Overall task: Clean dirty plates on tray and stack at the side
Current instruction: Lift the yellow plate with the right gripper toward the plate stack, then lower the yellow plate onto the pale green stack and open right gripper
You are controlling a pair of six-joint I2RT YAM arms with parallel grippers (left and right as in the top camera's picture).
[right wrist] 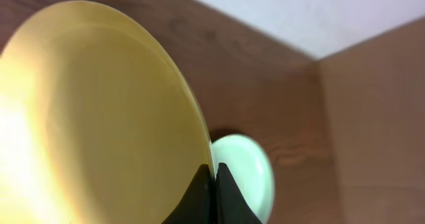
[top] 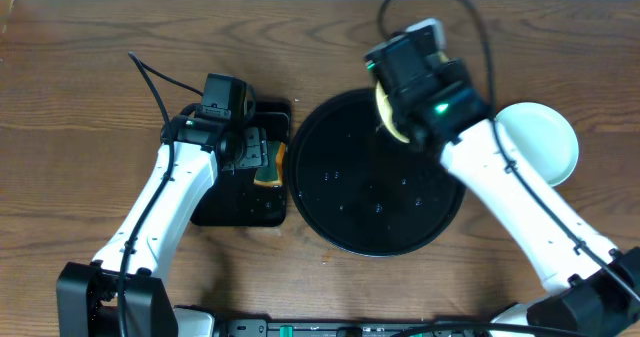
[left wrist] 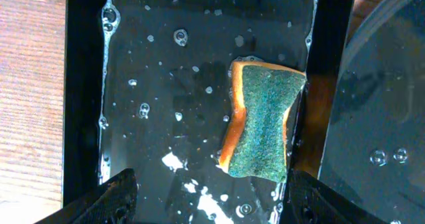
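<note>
The mint-blue plate (top: pixel 540 142) is already at the side, so my right gripper should next swing past the round tray (top: pixel 330 202), turn the yellow plate flat and lower it onto the mint-blue plate.
My right gripper (right wrist: pixel 214 184) is shut on the rim of the pale yellow plate (right wrist: pixel 93 117) and holds it on edge above the far side of the round black tray (top: pixel 330 202). In the overhead view only a sliver of the yellow plate (top: pixel 384 112) shows under the right wrist. A mint-blue plate (top: pixel 540 142) lies on the table right of the tray; it also shows in the right wrist view (right wrist: pixel 249 174). My left gripper (left wrist: pixel 209 197) is open over the rectangular black tray (left wrist: pixel 159 71), just short of the sponge (left wrist: pixel 262 121).
The rectangular tray (top: pixel 240 202) sits left of the round tray, wet, with the yellow-green sponge (top: pixel 268 167) at its right edge. Water drops lie on the round tray. Bare wooden table (top: pixel 80 97) surrounds both. A wall runs along the far edge.
</note>
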